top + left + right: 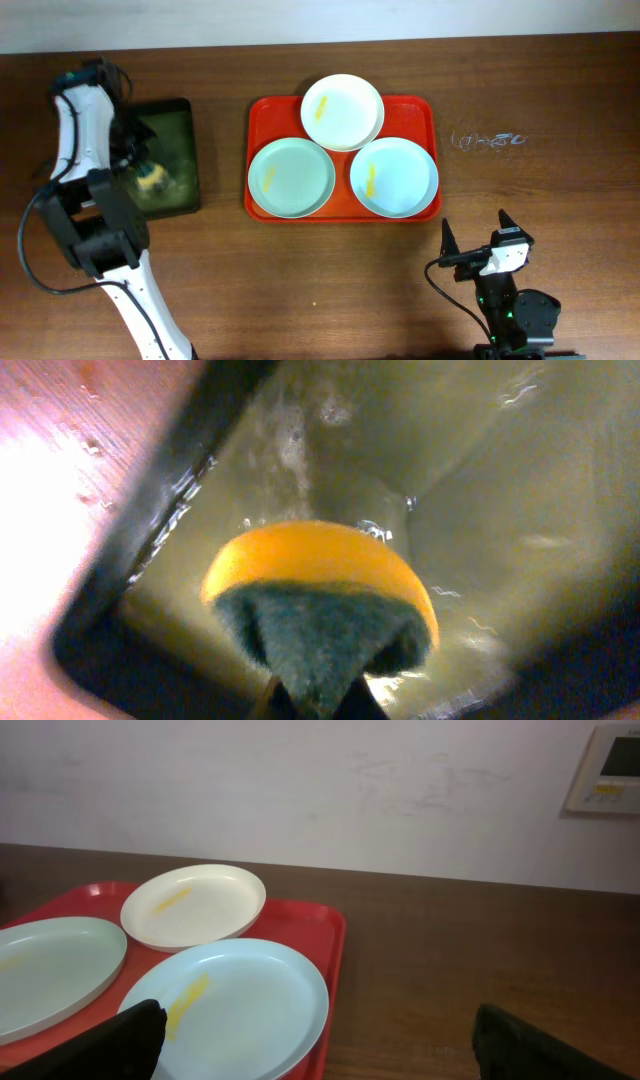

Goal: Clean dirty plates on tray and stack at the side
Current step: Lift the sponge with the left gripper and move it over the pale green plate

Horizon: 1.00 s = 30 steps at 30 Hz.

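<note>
My left gripper raises the sponge and carries it onto the middle of the mint plate point(291, 177) nearest the soapy water next, since that plate has a smear.
Three plates lie on the red-orange tray point(420, 110): a cream-white plate point(343, 110) at the back, a mint plate point(291, 177) front left, a pale blue plate point(394, 177) front right. Each has a yellow smear. My left gripper point(150, 180) is over the dark green tray point(170, 115), shut on a yellow and green sponge point(320, 610) in soapy water. My right gripper point(478, 238) is open and empty, in front of the red tray's right corner. The right wrist view shows the blue plate point(250, 1010), the cream plate point(195, 905) and the mint plate point(50, 970).
The dark green tray's rim point(150, 520) holds cloudy water. Bare brown table point(540, 200) lies right of the red tray, with a wet patch point(487, 139) near the back right. A white wall point(320, 790) stands behind the table.
</note>
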{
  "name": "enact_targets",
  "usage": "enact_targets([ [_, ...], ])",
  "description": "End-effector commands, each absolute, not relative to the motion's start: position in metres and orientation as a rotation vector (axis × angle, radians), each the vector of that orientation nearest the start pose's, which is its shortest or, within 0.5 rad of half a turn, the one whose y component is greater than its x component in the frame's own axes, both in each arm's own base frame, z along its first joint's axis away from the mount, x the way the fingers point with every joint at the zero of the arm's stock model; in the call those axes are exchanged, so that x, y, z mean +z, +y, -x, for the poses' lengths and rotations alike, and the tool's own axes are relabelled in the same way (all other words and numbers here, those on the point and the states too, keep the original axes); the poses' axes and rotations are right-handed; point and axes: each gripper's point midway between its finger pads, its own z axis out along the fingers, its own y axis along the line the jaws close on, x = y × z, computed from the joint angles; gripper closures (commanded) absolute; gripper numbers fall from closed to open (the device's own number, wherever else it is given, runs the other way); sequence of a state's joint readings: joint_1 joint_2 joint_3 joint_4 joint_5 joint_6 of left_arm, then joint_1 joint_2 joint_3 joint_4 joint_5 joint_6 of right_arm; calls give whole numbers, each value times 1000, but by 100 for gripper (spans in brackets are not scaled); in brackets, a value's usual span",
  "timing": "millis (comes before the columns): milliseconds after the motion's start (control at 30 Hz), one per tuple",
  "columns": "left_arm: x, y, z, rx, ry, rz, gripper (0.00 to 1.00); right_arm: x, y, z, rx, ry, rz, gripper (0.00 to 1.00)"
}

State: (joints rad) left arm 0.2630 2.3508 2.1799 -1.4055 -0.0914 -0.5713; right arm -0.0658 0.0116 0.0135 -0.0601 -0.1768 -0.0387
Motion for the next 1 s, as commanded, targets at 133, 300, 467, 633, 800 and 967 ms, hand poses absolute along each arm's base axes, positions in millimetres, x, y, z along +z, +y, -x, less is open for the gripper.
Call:
enact_targets([
  [133,174,141,-462,88,2662,1193,100,159,15,-245,62,1630,121,2],
  [300,84,127,-460,136,2796,1192,100,159,15,-245,62,1630,121,2],
  [467,102,116,-451,-94,2854,1157,100,159,15,-245,62,1630,121,2],
  [633,247,84,-455,-298,2650,862,100,159,15,-245,62,1630,121,2],
  [800,235,-10,-444,-312,2842,463,100,159,15,-245,62,1630,121,2],
  [967,144,-112,-440,-330,2994,153,100,159,15,-245,62,1630,121,2],
])
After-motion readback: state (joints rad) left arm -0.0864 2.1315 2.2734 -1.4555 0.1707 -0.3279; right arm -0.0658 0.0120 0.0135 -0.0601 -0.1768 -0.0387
